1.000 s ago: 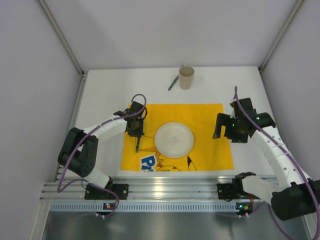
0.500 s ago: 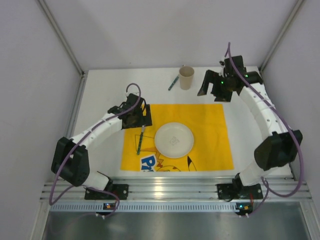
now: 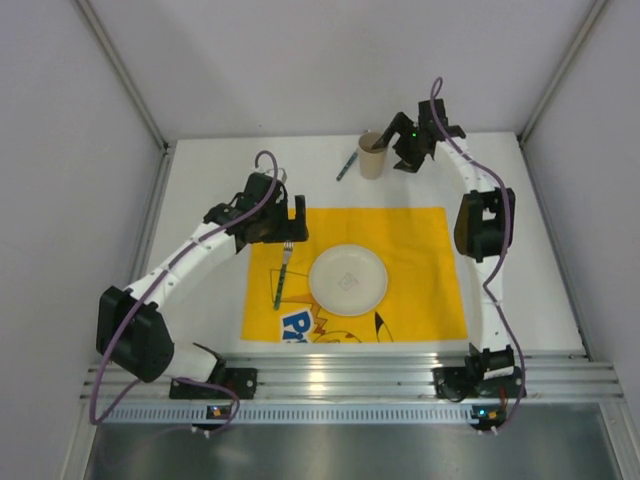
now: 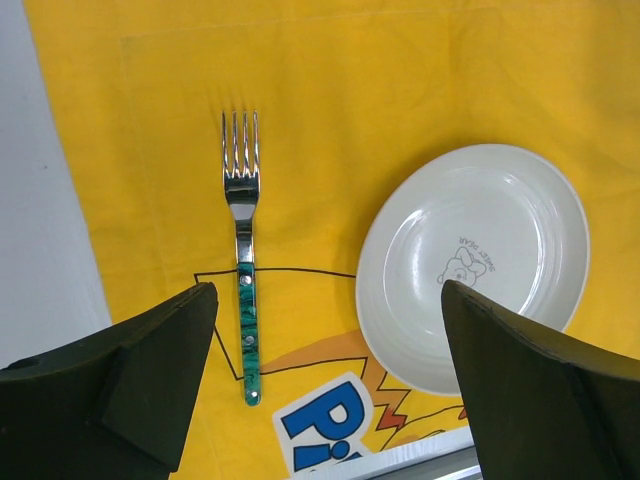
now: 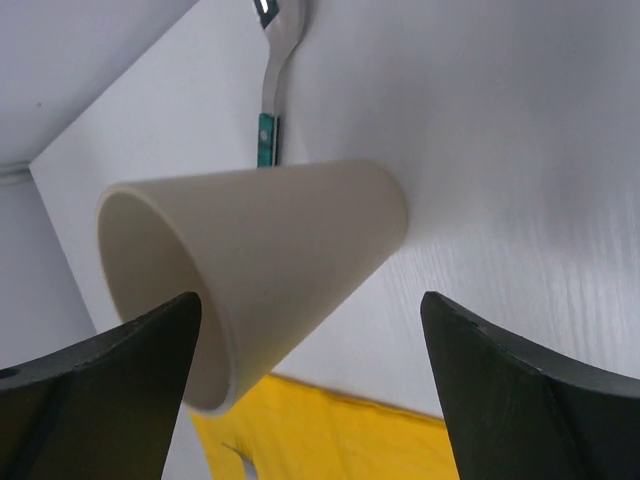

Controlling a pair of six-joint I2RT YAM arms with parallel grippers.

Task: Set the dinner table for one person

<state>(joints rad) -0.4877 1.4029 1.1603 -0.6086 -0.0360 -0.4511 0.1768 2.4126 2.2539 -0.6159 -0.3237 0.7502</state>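
I will close the open fingers of my right gripper onto the cup's side (image 3: 386,150) (image 5: 245,345) next, because it is between them and one finger already reaches over the cup's opening.
The white dinner table (image 3: 200,190) carries a yellow cloth (image 3: 420,250) with a white plate (image 3: 347,280) at its middle. A green-handled fork (image 3: 281,276) lies on the cloth left of the plate, tines pointing away. My left gripper (image 3: 285,230) hovers open above the fork's tines; in the left wrist view the fork (image 4: 243,270) and plate (image 4: 473,265) lie free below the left gripper (image 4: 330,380). A beige cup (image 3: 372,155) stands at the back. My right gripper (image 3: 392,152) is open beside it, and in the right wrist view the cup (image 5: 270,260) reaches partly between its jaws.
A second green-handled utensil (image 3: 346,166) lies on the bare table just left of the cup, also seen behind the cup (image 5: 268,120) in the right wrist view. Grey walls close in the table on three sides. The arm bases sit on the aluminium rail (image 3: 340,385).
The left gripper opened, left the fork on the cloth and drew back. The right arm swung from the cloth's right edge to the cup at the back.
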